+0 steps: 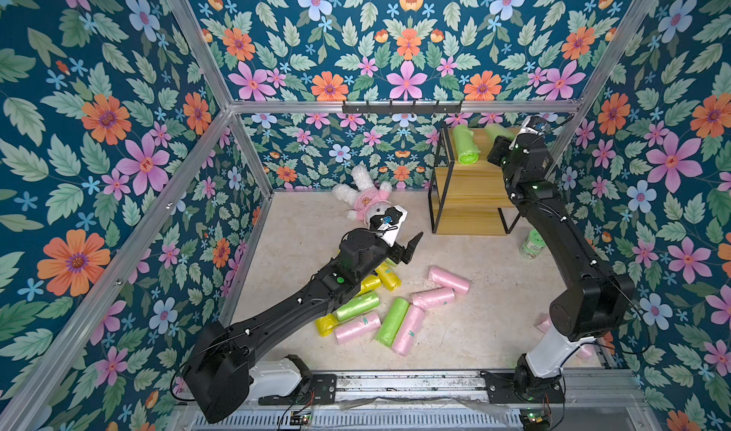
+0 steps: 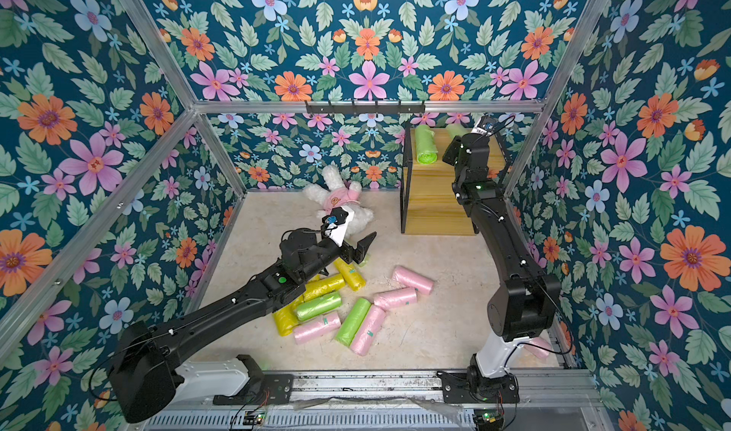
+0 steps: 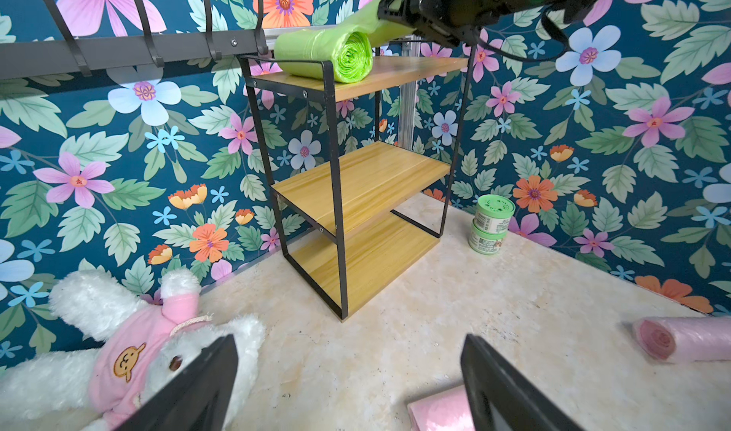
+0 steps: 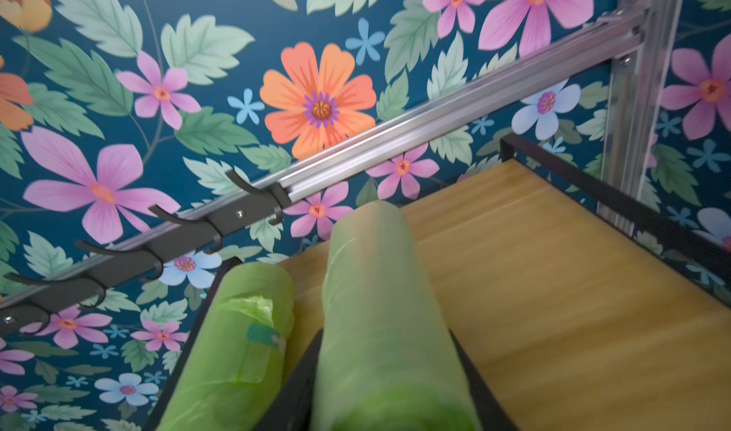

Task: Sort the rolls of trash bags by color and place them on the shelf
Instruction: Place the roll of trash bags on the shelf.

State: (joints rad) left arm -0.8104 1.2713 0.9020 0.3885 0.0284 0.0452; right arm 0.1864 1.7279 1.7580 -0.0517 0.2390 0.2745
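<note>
The second roll is still apart from the first green roll, so the robot's right gripper will next move toward the first, lower the second onto the bare board (image 1: 483, 147) beside it, and then release it.
The shelf (image 1: 470, 187) stands at the back right, with one lime green roll (image 1: 466, 144) lying on its top board (image 4: 553, 290). My right gripper (image 4: 383, 342) is shut on a second green roll (image 4: 372, 290), held just over that board beside the first one (image 4: 237, 330). Several yellow (image 1: 387, 276), green (image 1: 392, 321) and pink (image 1: 449, 279) rolls lie loose on the floor in the middle. Above the yellow ones my left gripper (image 1: 407, 247) hangs open and empty, and in the left wrist view it (image 3: 350, 342) faces the shelf (image 3: 356, 180).
A white plush rabbit (image 1: 366, 197) in pink lies at the back wall, close to the left gripper. Two pale green jars stand stacked right of the shelf. A black hook rail (image 1: 401, 108) runs along the back frame. One pink roll (image 1: 545, 324) lies by the right arm's base.
</note>
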